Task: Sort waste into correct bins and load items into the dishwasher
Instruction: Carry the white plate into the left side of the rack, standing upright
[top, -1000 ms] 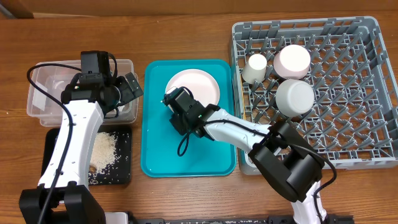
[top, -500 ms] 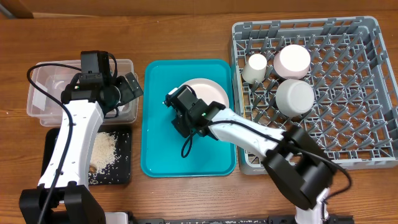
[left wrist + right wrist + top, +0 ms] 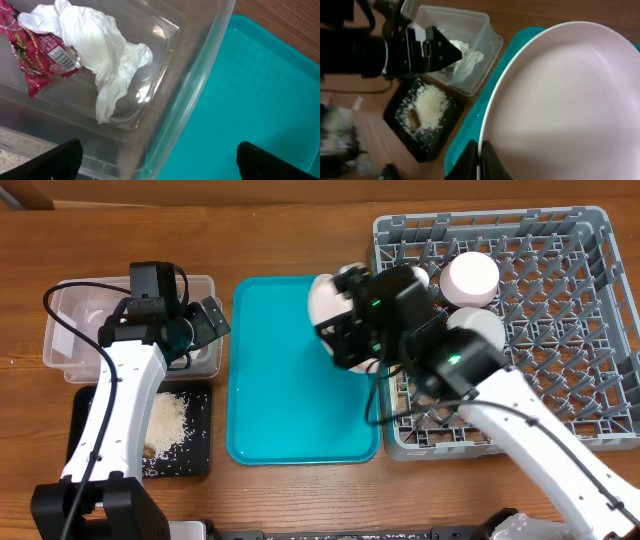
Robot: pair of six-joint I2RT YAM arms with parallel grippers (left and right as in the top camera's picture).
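I will next move my right gripper across and down to free the plate inside the rack's tray-side edge, which lies below, to the gripper's right in the overhead view.
My right gripper is shut on the rim of the white plate, which fills most of the right wrist view. From overhead the plate hangs tilted on edge above the teal tray's far right corner, beside the grey dishwasher rack. A pinkish bowl and a white bowl stand upside down in the rack. My left gripper hangs open over the clear tub's right rim. Inside the tub lie the red wrapper and the white napkin. Rice scraps lie in the black tray.
The clear tub and the black tray sit one behind the other left of the teal tray. Nothing lies on the teal tray. The right arm crosses over the rack's near left part. Bare wooden table surrounds everything.
My right gripper has lifted the plate off the teal tray and carried it right, toward the rack, tipping it on edge. The left arm has not moved.
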